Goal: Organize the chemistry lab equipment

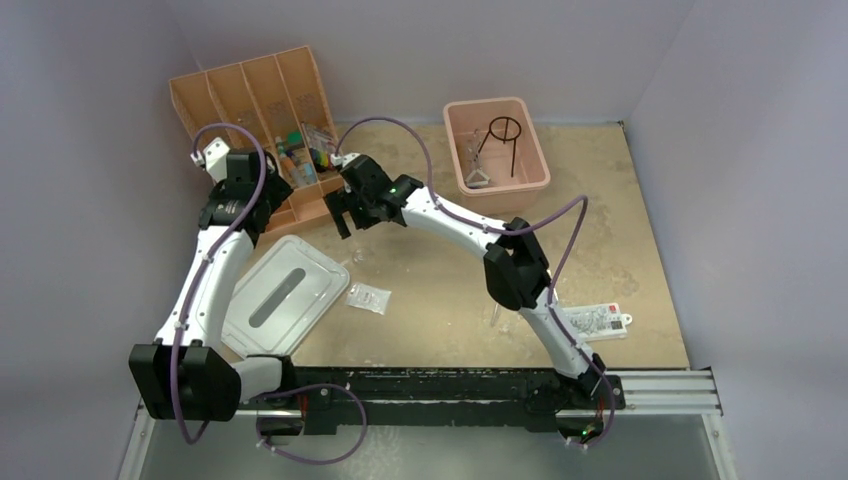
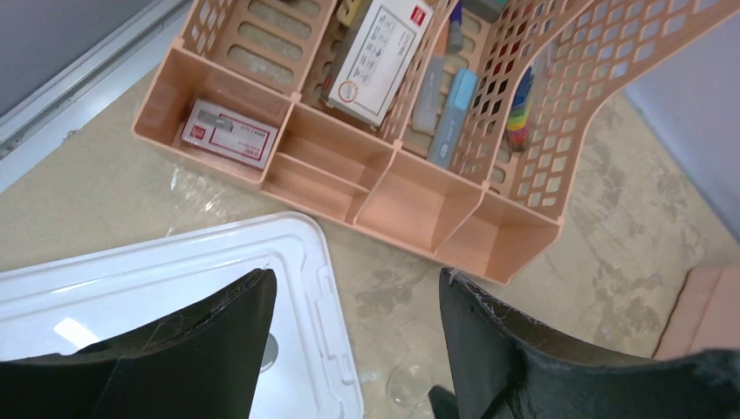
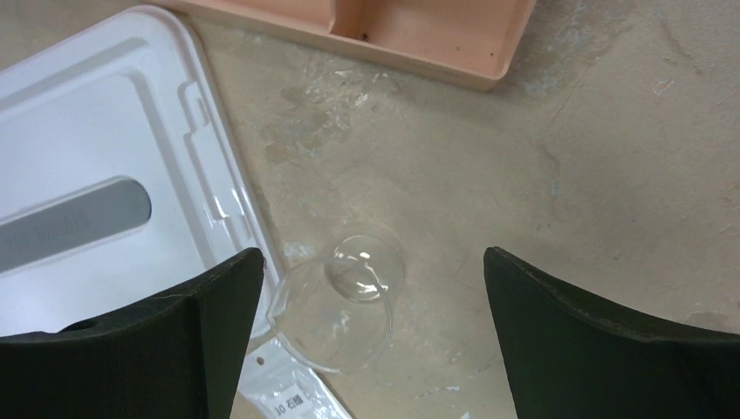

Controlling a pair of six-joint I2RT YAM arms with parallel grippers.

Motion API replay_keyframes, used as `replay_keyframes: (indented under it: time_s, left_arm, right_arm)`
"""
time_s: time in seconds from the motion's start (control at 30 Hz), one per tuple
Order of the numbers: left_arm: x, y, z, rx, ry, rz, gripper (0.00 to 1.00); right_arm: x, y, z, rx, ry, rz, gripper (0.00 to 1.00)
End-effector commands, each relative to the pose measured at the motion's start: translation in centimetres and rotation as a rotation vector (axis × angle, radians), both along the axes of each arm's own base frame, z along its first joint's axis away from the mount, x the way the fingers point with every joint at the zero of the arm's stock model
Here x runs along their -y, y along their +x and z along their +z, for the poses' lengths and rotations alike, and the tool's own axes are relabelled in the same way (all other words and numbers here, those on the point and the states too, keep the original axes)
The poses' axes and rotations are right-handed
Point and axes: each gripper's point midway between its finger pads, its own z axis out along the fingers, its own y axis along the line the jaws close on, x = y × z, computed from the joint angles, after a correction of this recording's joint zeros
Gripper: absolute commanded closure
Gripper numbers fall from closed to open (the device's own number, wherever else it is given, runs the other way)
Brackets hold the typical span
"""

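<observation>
The clear glass beaker [image 1: 358, 256] [image 3: 336, 310] is below and back toward my base, so my right gripper will next pull back and lower its open fingers around the beaker's rim.
A clear glass beaker [image 3: 336, 310] rests on the table, its mouth facing the right wrist camera, beside the corner of a white lid [image 3: 96, 175]. My right gripper [image 3: 371, 262] hangs open above it, with the beaker nearer the left finger and touching neither. A clear packet [image 3: 288, 397] lies just below the beaker. My left gripper [image 2: 358, 279] is open and empty over the lid's edge, near the orange tray [image 2: 419, 201]. From above, the right gripper [image 1: 352, 222] and left gripper [image 1: 258, 215] both sit by the tray's front. The black wire tripod [image 1: 507, 135] and a pale wire triangle [image 1: 478, 165] lie in the pink tub [image 1: 497, 185].
The orange divided tray [image 1: 255, 110] at the back left holds boxes, pens and small items. The white lid [image 1: 280, 295] lies front left with a clear packet [image 1: 368, 297] to its right. A labelled white box [image 1: 595, 320] lies front right.
</observation>
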Motion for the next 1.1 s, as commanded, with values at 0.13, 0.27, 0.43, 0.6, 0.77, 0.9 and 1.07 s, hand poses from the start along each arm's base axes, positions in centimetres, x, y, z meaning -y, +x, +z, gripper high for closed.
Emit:
replay_keyframes:
  time_s: [0.13, 0.27, 0.43, 0.6, 0.77, 0.9, 1.07]
  left_arm:
    - [0.9, 0.0, -0.2, 0.018, -0.060, -0.021, 0.33]
    - [1.3, 0.3, -0.3, 0.023, -0.076, -0.035, 0.34]
    - [1.6, 0.8, -0.3, 0.039, -0.092, -0.043, 0.34]
    - [1.9, 1.2, -0.6, 0.052, -0.112, -0.049, 0.35]
    - [2.1, 1.7, -0.9, 0.057, -0.121, -0.052, 0.35]
    - [2.2, 1.9, -1.3, 0.056, -0.126, -0.056, 0.35]
    - [2.4, 2.1, -1.7, 0.055, -0.137, -0.062, 0.35]
  right_arm:
    - [0.1, 0.8, -0.9, 0.006, -0.036, -0.103, 0.04]
    - [0.6, 0.3, -1.8, -0.010, -0.062, -0.097, 0.06]
    - [1.5, -0.7, -2.2, -0.039, -0.103, -0.074, 0.08]
    - [2.2, -2.4, -2.6, -0.076, -0.146, -0.014, 0.07]
    - [3.4, -3.6, -2.1, -0.061, -0.212, 0.001, 0.10]
    - [4.7, -4.0, -1.7, -0.053, -0.265, -0.020, 0.18]
    - [6.5, -4.1, -1.3, -0.040, -0.306, -0.069, 0.22]
